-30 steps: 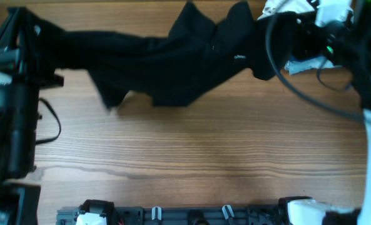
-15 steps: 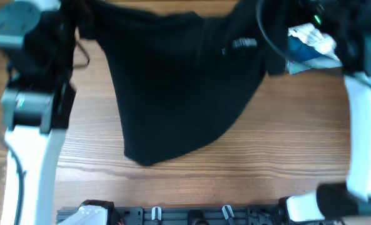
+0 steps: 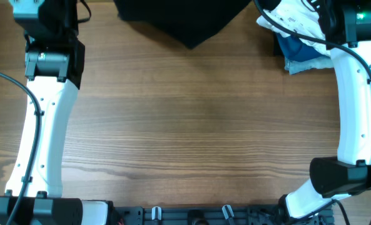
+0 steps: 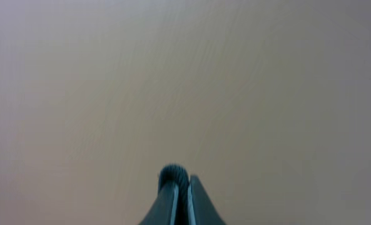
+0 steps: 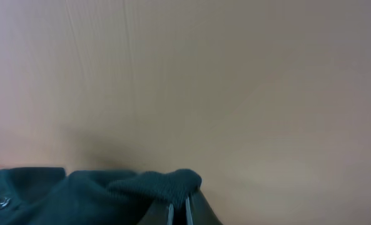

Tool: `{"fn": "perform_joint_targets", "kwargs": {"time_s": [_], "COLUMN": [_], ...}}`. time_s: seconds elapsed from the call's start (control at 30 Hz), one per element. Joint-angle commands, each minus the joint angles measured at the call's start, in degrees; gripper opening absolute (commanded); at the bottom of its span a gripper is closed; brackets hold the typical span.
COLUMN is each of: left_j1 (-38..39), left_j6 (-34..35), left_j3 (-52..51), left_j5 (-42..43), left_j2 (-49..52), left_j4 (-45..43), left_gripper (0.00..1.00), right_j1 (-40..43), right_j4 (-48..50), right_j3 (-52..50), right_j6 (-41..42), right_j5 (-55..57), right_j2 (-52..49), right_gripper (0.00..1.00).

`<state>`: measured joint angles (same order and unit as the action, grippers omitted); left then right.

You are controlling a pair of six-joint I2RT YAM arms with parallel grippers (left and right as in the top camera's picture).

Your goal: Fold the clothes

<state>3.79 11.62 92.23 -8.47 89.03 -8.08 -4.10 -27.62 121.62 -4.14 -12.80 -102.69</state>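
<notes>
The right gripper next needs to go down while pulling back, lay the hanging garment on the clear tabletop and let go of the thicker fold, because that clear tabletop is below and back from the right gripper.
The clothes, a black garment [image 3: 179,19], hang at the far top edge of the overhead view, with only the lower part showing. Both arms reach far back and their fingertips lie beyond that edge. In the left wrist view my left gripper [image 4: 186,187] is shut on a small roll of the dark fabric [image 4: 172,174], high above the blurred table. In the right wrist view my right gripper [image 5: 179,203] is shut on a thicker fold of the garment [image 5: 129,187], which spreads to the left and shows a small button.
A white garment with black stripes [image 3: 294,19] lies on a folded blue garment [image 3: 304,55] at the far right, close to the right arm [image 3: 354,94]. The left arm [image 3: 44,125] stands along the left side. A black rail [image 3: 191,215] runs along the near edge.
Both arms have swung toward the far side. The black garment went from bunched, to spread wide between the grippers, to mostly beyond the top edge of the overhead view.
</notes>
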Motion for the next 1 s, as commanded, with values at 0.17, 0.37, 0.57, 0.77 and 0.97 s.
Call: {"fn": "perform_joint_targets", "kwargs": {"time_s": [0.17, 0.37, 0.57, 0.77, 0.97], "left_j1": [0.0, 0.1, 0.1, 0.1, 0.1], "left_j6": [-0.3, 5.8, 10.2, 13.1, 13.1], "left_j3": [1.0, -1.1, -7.5, -10.2, -10.5], "left_j5": [0.5, 1.3, 2.3, 2.8, 2.9], "left_j2": [-1.1, -1.0, -1.0, -1.0, -1.0], "left_j4": [48.2, 68.7, 73.4, 76.0, 79.3], "left_gripper": [0.04, 0.04, 0.04, 0.06, 0.61], "right_j1": [-2.8, -6.5, -7.0, -7.7, -11.3], "right_j4": [-29.8, -40.2, -42.2, -45.2, -51.9], "right_j3": [0.5, -6.9, -18.9, -27.5, -32.9], "right_j6": [-1.6, -1.6, 2.7, 2.1, 1.1], "right_j5": [-7.0, -6.5, -6.6, -6.8, -7.2], "right_j2": [-4.5, -6.0, -5.1, 0.3, 2.7], "right_gripper": [0.04, 0.04, 0.05, 0.08, 0.48]}}
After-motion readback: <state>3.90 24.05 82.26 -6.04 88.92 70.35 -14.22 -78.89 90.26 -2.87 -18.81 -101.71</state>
